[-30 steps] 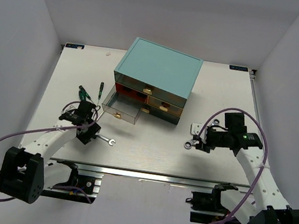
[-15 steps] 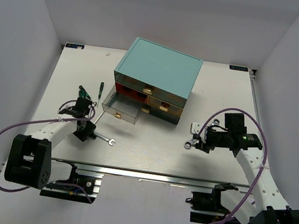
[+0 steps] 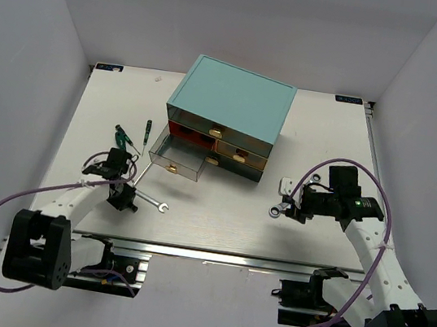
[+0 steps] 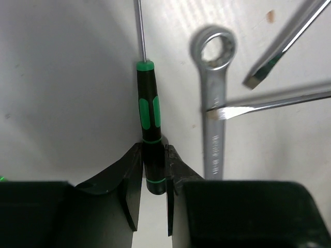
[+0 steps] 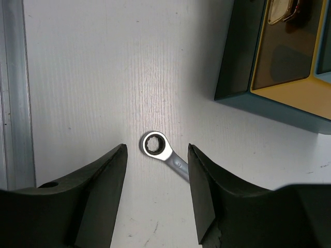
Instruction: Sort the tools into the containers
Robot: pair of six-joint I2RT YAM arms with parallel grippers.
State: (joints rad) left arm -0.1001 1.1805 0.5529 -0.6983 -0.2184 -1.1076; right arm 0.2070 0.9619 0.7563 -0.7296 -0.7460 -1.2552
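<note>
I need to rise, carry the screwdriver over the left middle drawer (image 3: 176,157) and release: it stands open outward of my left gripper and right in the top view.
My left gripper (image 4: 153,150) is shut on the black end of a green-handled screwdriver (image 4: 148,108), low over the table. A silver wrench (image 4: 214,103) lies just right of it, ring end away from me, with one thin screwdriver shaft reaching over it and another lying clear to its right. In the top view the left gripper (image 3: 121,196) sits beside that wrench (image 3: 153,201). Three more green screwdrivers (image 3: 125,135) lie left of the teal chest (image 3: 231,108), whose left middle drawer (image 3: 176,157) is pulled open. My right gripper (image 5: 156,150) is open, its fingers either side of a second wrench (image 5: 158,145).
The chest's other drawers (image 5: 289,62) are closed and show amber fronts just beyond the right gripper. White walls enclose the table on three sides. A metal rail (image 5: 13,93) runs along the near table edge.
The left arm's elbow has swung in toward its base and the gripper has shifted slightly left beside the wrench. The right arm has not moved.
</note>
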